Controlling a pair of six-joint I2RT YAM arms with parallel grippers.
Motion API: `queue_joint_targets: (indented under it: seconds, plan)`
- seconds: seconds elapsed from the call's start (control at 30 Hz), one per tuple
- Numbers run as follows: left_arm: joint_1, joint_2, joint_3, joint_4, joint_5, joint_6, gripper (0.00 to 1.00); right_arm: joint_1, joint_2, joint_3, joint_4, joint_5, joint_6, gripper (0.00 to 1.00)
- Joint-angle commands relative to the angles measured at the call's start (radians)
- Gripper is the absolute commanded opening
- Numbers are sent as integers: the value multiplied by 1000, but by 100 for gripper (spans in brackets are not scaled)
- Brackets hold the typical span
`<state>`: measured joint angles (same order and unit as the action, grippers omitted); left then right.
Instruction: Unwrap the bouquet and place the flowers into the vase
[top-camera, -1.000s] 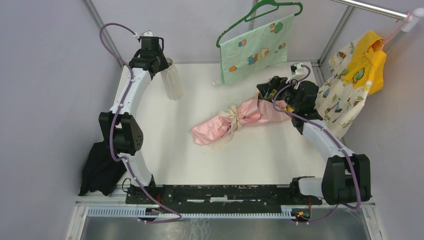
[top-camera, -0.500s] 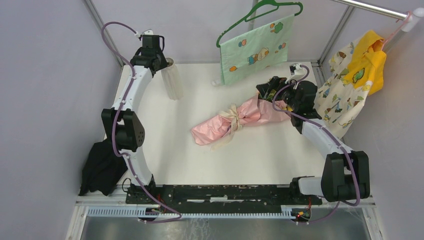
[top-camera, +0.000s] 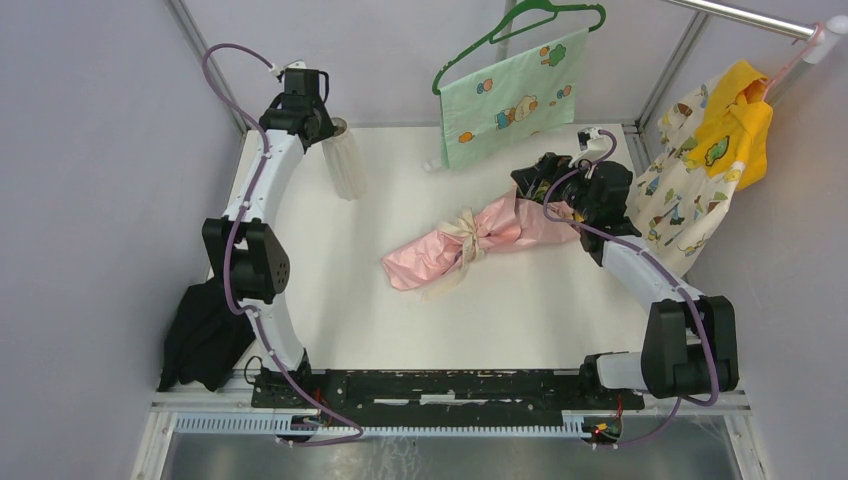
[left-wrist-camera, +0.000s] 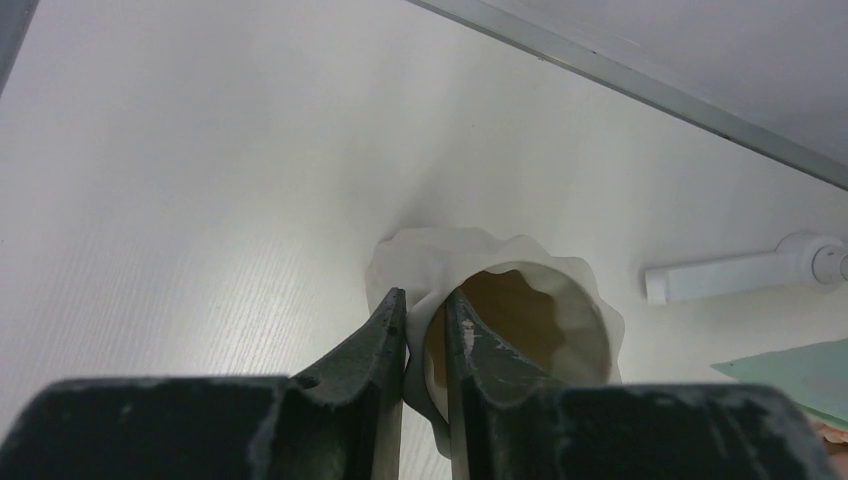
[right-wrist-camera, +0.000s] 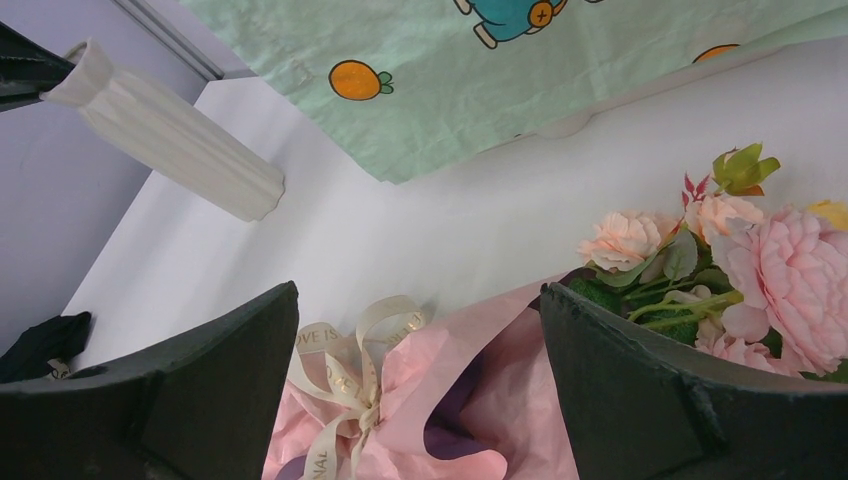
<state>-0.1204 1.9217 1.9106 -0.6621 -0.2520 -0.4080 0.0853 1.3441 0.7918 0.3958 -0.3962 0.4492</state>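
The left gripper will next pull the vase (top-camera: 346, 162) back onto empty tabletop (top-camera: 348, 251) beside the bouquet's paper end and let go of the vase's rim, since that clear spot lies back from the vase.
The white ribbed vase (top-camera: 346, 162) stands aslant at the table's back left, its scalloped rim (left-wrist-camera: 560, 290) uppermost. My left gripper (left-wrist-camera: 425, 300) is shut on that rim, one finger outside and one inside the mouth. The vase (right-wrist-camera: 170, 135) also shows in the right wrist view. The bouquet (top-camera: 470, 242) lies mid-table in pink paper (right-wrist-camera: 470, 390) with a cream ribbon bow (right-wrist-camera: 350, 370). Pink and peach flowers (right-wrist-camera: 770, 260) poke from its right end. My right gripper (right-wrist-camera: 418, 295) hovers open above that end, holding nothing; from above the right gripper (top-camera: 535, 180) hides most blooms.
A mint-green patterned cloth (top-camera: 510, 100) hangs on a green hanger at the back. Yellow and printed garments (top-camera: 710, 160) hang at the right. A black cloth (top-camera: 205, 340) lies on the table's front left corner. A white plastic piece (left-wrist-camera: 740, 275) lies to the right of the vase.
My left gripper's jaws have closed onto the vase rim, and the left arm shifted slightly. The right arm and bouquet have barely moved.
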Motion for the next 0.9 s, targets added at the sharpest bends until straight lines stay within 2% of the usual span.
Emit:
queue_joint_targets:
  seconds: [0.0, 0.87]
  plan:
    - [-4, -39, 12, -74, 1, -41, 2, 6, 3, 5, 66, -25, 14, 96]
    - [-5, -145, -3, -82, 26, -45, 2, 7, 20, 4, 78, -36, 36, 95]
